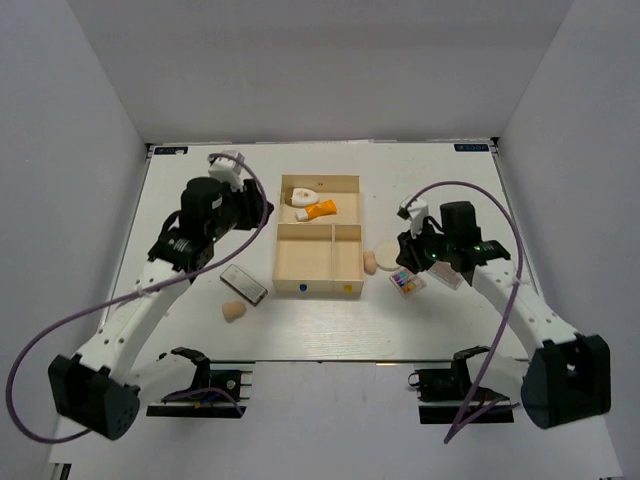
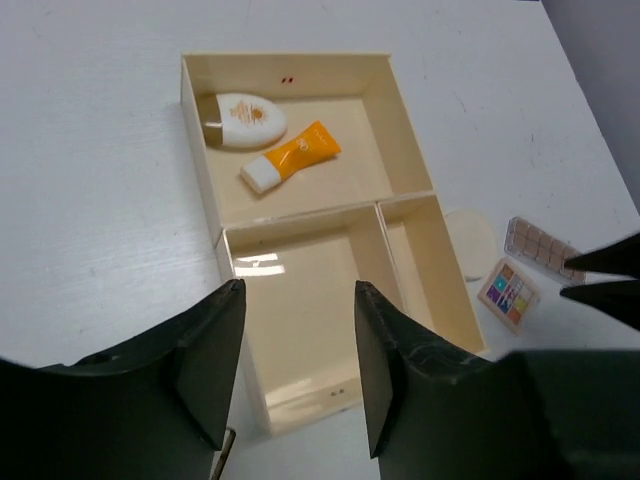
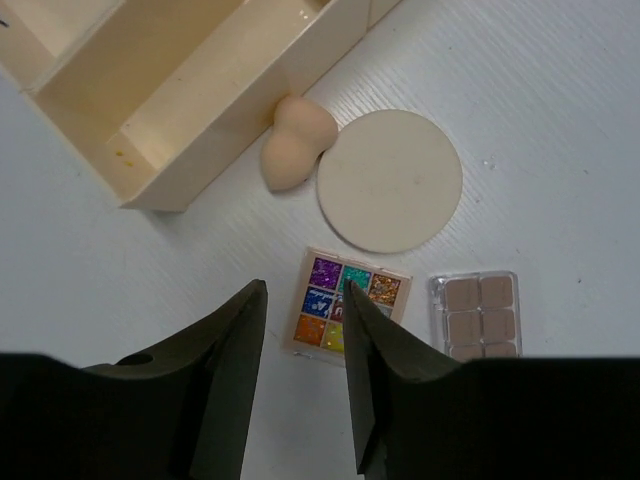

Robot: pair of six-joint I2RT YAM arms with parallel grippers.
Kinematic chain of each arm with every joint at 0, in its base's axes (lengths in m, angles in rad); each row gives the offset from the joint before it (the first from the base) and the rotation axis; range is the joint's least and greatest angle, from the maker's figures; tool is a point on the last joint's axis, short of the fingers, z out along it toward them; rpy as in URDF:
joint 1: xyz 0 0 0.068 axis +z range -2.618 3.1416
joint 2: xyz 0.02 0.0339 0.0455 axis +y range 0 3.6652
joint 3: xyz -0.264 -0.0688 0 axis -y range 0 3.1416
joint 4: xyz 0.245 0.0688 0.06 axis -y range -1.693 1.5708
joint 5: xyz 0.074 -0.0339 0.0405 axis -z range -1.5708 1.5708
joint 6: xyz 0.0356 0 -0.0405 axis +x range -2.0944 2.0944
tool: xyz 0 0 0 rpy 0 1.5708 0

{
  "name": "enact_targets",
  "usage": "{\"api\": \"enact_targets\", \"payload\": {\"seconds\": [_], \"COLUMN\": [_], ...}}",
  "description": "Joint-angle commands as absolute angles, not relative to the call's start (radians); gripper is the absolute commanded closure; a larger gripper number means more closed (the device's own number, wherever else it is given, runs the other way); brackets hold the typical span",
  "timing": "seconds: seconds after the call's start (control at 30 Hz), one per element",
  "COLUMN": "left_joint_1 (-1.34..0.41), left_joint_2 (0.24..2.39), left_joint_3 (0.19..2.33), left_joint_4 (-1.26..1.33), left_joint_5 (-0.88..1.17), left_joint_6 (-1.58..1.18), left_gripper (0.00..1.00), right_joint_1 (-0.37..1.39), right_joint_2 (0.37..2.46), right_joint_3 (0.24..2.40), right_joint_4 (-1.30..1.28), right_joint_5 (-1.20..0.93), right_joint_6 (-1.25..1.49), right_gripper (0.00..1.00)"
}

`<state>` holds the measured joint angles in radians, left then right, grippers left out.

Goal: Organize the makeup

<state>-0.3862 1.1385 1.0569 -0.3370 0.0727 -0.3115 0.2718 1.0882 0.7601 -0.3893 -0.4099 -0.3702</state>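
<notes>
Next, my right gripper moves outward and down onto the edge of the round cream puff [image 3: 390, 180] opposite the sponge, beyond the multicoloured palette under my fingers.
The orange tube [image 1: 322, 210] and the white teardrop piece [image 1: 302, 196] lie in the far compartment of the cream plastic box [image 1: 290, 270]; both also show in the left wrist view, tube [image 2: 292, 156] and teardrop [image 2: 245, 119]. My left gripper [image 2: 298, 290] is open and empty to the left of the box. My right gripper [image 3: 305, 290] is open, hovering over the multicoloured palette [image 3: 340, 305]. A beige sponge [image 3: 293, 148], the round cream puff [image 3: 390, 180] and a beige palette [image 3: 478, 315] lie beside it. Another sponge [image 1: 234, 312] and a whitish flat case with a dark rim [image 1: 243, 283] lie left of the box.
The box's two near compartments [image 2: 300, 300] hold nothing. The table [image 1: 200, 200] is walled on three sides by grey panels. Purple cables loop off both arms. The right gripper's fingertips [image 2: 610, 275] show at the right edge of the left wrist view.
</notes>
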Motion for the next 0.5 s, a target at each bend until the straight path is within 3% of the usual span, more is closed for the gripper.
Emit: {"api": "enact_targets", "payload": {"seconds": [0.0,0.07,0.2,0.27,0.47], "left_joint_1": [-0.385,-0.385,-0.394,-0.403,-0.403], "left_joint_2": [1.01,0.907,0.772,0.729,0.695], "left_joint_3": [0.942,0.89,0.833,0.818,0.807], "left_joint_4": [-0.324,-0.319,-0.318,-0.321,-0.319], "left_joint_5": [0.041,0.028,-0.046,-0.06,-0.026], "left_joint_6": [-0.365,-0.373,-0.377,-0.373,-0.368], "left_gripper": [0.41,0.36,0.28,0.28,0.27], "right_joint_1": [0.298,0.316,0.328,0.328,0.325], "right_joint_2": [1.187,1.267,1.403,1.483,1.617], "right_joint_3": [0.839,0.862,0.957,0.992,1.074], "right_joint_4": [-0.335,-0.324,-0.307,-0.302,-0.295], "right_joint_5": [-0.33,-0.285,-0.209,-0.169,-0.106], "right_joint_6": [-0.356,-0.347,-0.336,-0.334,-0.324], "right_gripper": [0.57,0.52,0.27,0.24,0.29]}}
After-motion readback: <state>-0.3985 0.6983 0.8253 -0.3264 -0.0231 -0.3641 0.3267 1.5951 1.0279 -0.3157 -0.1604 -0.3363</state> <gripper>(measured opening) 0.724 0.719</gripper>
